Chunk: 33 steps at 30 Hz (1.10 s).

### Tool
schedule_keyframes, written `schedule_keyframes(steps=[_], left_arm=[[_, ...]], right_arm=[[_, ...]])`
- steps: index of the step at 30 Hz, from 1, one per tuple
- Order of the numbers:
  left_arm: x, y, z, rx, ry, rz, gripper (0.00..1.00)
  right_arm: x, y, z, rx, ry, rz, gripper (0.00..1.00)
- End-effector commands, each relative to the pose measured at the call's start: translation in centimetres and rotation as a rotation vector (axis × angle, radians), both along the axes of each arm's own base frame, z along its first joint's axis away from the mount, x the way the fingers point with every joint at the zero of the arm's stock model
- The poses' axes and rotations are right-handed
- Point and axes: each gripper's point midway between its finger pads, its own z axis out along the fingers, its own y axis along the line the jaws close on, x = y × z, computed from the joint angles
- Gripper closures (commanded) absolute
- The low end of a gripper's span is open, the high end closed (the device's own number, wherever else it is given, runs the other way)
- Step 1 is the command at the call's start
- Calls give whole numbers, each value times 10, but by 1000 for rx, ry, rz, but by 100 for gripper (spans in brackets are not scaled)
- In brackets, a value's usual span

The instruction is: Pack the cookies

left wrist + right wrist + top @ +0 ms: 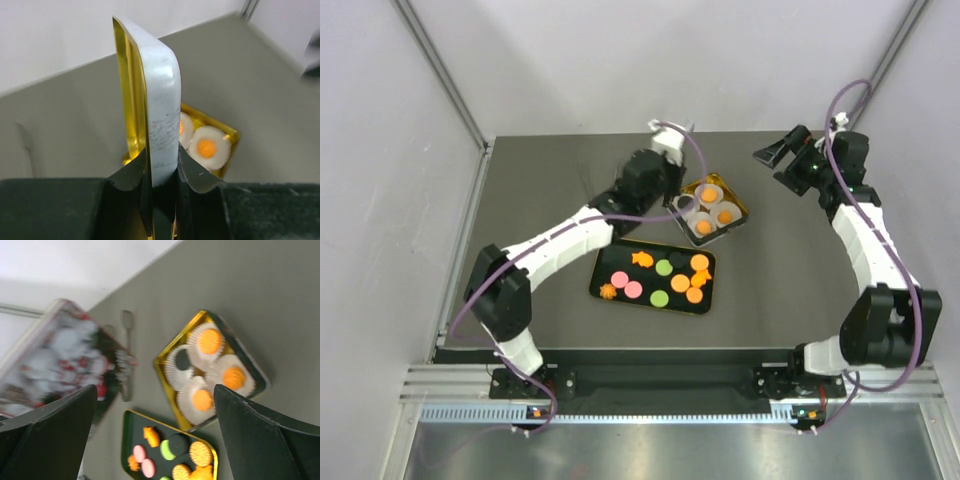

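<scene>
The filled tin is uncovered and the lid is upright, so my left gripper should next turn to level the lid, lower it onto the tin's open top (pixel 708 210) (pixel 202 142) and let go of it.
The cookies (pixel 660 280), round and shaped pieces in orange, pink and green, lie on a black tray (pixel 603 266); they also show in the right wrist view (pixel 150 436). A gold tin (pixel 741 206) behind the tray holds white paper cups, three with an orange cookie (pixel 725 215) and one with a dark cookie (pixel 182 360). My left gripper (pixel 678 203) is at the tin's left edge, shut on the tin's lid (pixel 160 115), which it holds upright and edge-on. My right gripper (pixel 775 160) is open and empty, raised to the right of the tin.
The lid's printed face (pixel 65 355) shows blurred in the right wrist view. Grey walls and metal frame posts (pixel 440 70) enclose the dark table on three sides. The tray's near edge (pixel 650 305) lies close to the table's front.
</scene>
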Motion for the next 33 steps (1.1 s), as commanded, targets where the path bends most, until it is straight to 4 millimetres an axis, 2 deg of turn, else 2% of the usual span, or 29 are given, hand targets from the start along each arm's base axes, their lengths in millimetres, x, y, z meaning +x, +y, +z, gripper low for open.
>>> schedule_keyframes(steps=[1, 2, 4, 5, 6, 7, 8, 9, 10, 11, 12, 13, 14, 15, 17, 18, 20, 21, 24, 33], left_arm=[[-1, 3, 57, -526, 172, -109, 100], [7, 17, 60, -592, 186, -94, 100], [9, 26, 58, -766, 251, -97, 100], [17, 38, 56, -826, 263, -78, 100], [18, 40, 31, -909, 364, -51, 98], [19, 42, 39, -981, 339, -96, 98], [21, 46, 37, -1031, 346, -110, 97], [21, 45, 14, -1089, 415, -100, 97], [19, 46, 25, -1151, 378, -153, 97], [19, 45, 21, -1182, 391, -166, 97], [20, 42, 8, -1220, 427, -171, 97], [20, 41, 6, -1245, 428, -187, 97], [18, 42, 16, -1285, 392, -236, 97], [21, 39, 3, -1317, 430, -239, 96], [20, 37, 6, -1359, 415, -291, 96], [23, 34, -5, -1377, 442, -285, 95], [20, 32, 0, -1406, 419, -331, 94], [23, 30, -10, -1409, 438, -322, 93], [26, 26, -17, -1408, 442, -317, 91], [31, 10, -30, -1425, 458, -335, 83]], right_arm=[[27, -17, -18, -79, 2, -54, 0], [30, -12, -20, -89, 3, -44, 0], [39, -14, -32, -122, 28, -58, 0], [43, -15, -36, -132, 40, -68, 0], [47, -15, -36, -141, 38, -66, 1], [51, -14, -45, -146, 60, -66, 3], [52, -15, -50, -153, 74, -68, 4], [56, -18, -54, -170, 82, -80, 5], [58, -20, -58, -179, 92, -87, 7], [59, -22, -62, -192, 105, -98, 7], [62, -23, -67, -204, 117, -94, 8], [64, -23, -70, -208, 125, -91, 12], [65, -23, -74, -211, 132, -89, 14], [67, -23, -82, -213, 149, -85, 15], [70, -23, -88, -214, 161, -79, 17], [73, -23, -94, -214, 173, -74, 18], [77, -21, -100, -208, 183, -61, 21], [81, -20, -102, -208, 187, -57, 22], [87, -18, -109, -204, 198, -46, 25], [100, -6, -119, -191, 205, 3, 24]])
